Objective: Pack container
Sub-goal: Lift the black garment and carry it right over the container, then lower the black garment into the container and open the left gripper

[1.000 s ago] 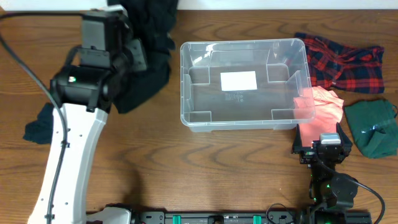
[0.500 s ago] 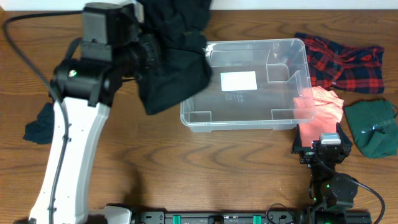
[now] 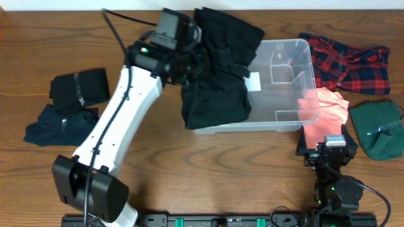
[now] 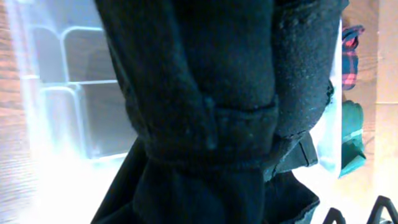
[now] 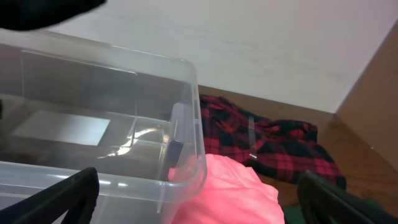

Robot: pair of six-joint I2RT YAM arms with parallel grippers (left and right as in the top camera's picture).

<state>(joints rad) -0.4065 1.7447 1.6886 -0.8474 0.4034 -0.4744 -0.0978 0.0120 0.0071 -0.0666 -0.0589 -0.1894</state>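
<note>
My left gripper will next lower the black garment (image 4: 205, 112) into the container's end (image 4: 106, 118) opposite the pink cloth and let go of it there. The garment is already hanging above that end.
The clear plastic container (image 3: 287, 94) stands at the table's middle right; its wall also shows in the left wrist view (image 4: 56, 93) and the right wrist view (image 5: 93, 124). My left gripper (image 3: 201, 63) is shut on a large black garment (image 3: 214, 88), which hangs over the container's left half and drapes past its front-left rim. That garment (image 4: 205, 112) fills the left wrist view and hides the fingers. My right gripper (image 3: 328, 150) rests open near the front right, its fingers (image 5: 62, 196) wide apart, facing a pink cloth (image 5: 230, 193) beside the container's right wall.
A red plaid cloth (image 3: 347, 60) lies right of the container, with the pink cloth (image 3: 328, 107) and a green cloth (image 3: 377, 129) in front of it. At the far left lie a folded black cloth (image 3: 79, 88) and a dark blue cloth (image 3: 60, 123).
My left arm has swung right, carrying the black garment from left of the container to over its left half. The black and blue cloths at the left are now uncovered. The right arm is still.
</note>
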